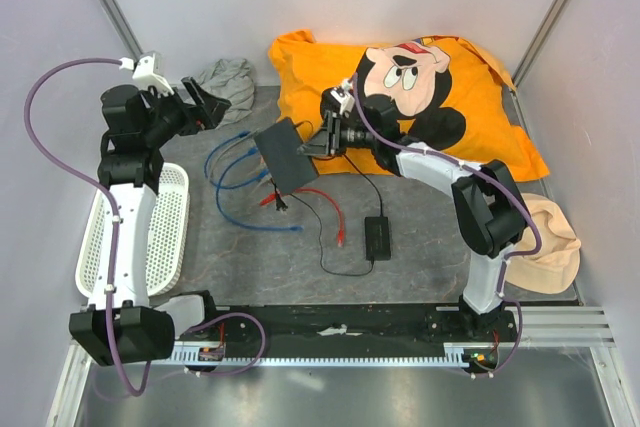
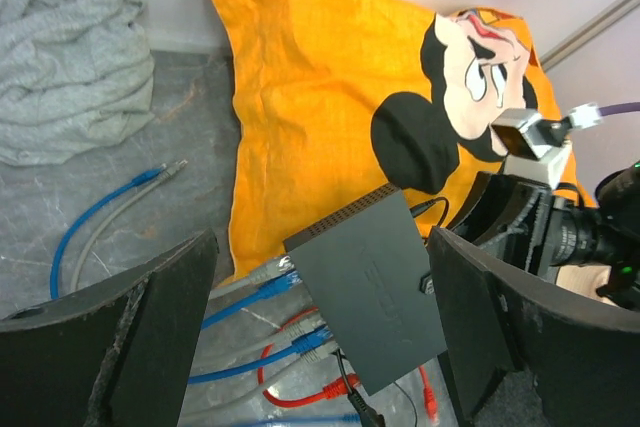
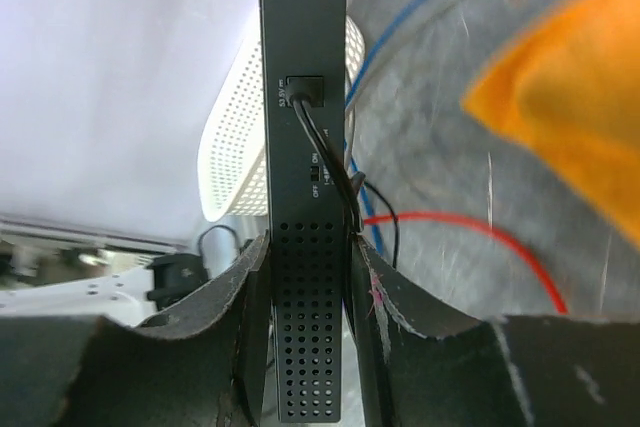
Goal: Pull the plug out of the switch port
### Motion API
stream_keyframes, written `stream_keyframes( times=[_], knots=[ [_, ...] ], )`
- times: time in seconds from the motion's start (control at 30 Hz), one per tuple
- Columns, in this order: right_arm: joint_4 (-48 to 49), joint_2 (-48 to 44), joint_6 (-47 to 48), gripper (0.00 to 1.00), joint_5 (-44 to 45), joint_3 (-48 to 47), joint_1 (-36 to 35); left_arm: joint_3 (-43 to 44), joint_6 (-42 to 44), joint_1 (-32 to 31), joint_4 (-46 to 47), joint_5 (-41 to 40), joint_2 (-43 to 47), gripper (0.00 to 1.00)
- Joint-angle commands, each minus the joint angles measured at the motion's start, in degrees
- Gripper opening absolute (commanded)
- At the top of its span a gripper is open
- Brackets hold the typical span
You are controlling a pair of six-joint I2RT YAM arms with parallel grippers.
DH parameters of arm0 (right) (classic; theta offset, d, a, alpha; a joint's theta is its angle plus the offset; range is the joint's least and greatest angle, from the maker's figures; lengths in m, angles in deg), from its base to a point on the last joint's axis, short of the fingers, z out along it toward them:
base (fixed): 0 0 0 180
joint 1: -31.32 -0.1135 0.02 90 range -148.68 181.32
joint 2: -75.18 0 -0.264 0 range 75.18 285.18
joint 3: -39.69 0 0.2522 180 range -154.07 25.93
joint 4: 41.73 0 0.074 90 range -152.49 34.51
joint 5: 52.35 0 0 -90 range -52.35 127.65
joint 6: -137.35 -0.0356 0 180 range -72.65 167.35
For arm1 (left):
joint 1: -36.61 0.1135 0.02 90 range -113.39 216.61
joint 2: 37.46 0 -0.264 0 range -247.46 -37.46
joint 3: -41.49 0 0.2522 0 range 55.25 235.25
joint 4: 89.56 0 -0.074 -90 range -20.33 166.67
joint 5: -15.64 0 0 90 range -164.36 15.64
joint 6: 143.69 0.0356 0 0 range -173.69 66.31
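The switch [image 1: 285, 155] is hanging tilted in my right gripper, so the switch needs to go down and back toward the power brick next, flat on the tabletop. Then my right gripper should release the switch.
The switch [image 1: 285, 155] is a flat black box held tilted just above the table, in front of the orange cloth. My right gripper [image 1: 318, 142] is shut on its right end; in the right wrist view the fingers [image 3: 240, 287] clamp its perforated end [image 3: 303, 347], with a black power plug [image 3: 303, 90] in its socket. Blue [image 2: 278, 287], grey and red plugs [image 2: 335, 387] sit in the ports on its left edge [image 2: 390, 282]. My left gripper [image 1: 215, 107] is open and empty, up and left of the switch, apart from it [image 2: 322, 242].
Blue, grey and red cables [image 1: 235, 172] loop on the table left of and below the switch. A black power brick [image 1: 378, 237] lies in front. A white basket [image 1: 165, 227] is at left, a grey cloth [image 1: 228, 77] and an orange cartoon cloth [image 1: 420, 87] behind, a beige hat [image 1: 545, 247] at right.
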Motion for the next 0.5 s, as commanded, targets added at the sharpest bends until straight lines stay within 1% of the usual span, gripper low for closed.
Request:
stream_keyframes(
  times=[0.0,0.17,0.27,0.43,0.47],
  knots=[
    [12.08,-1.71,-17.07,0.01,-5.17,8.97,3.20,-1.64,2.61,0.02,-1.58,2.90,-1.50,0.92],
    [8.30,-4.09,-18.84,0.01,-5.08,16.72,4.71,-2.52,2.70,-0.15,-3.16,3.43,-3.52,0.91],
    [8.74,-4.09,-20.60,0.01,-3.77,20.59,4.88,-2.52,3.22,-0.15,-4.66,3.34,-4.93,0.90],
    [6.98,-5.67,-21.56,0.01,-1.39,28.24,4.97,-2.70,6.82,-0.41,-7.12,3.61,-5.37,0.89],
    [5.07,-6.11,-20.43,0.00,-0.43,29.12,4.97,-2.87,7.53,-0.42,-7.30,3.08,-5.20,0.89]
  ],
)
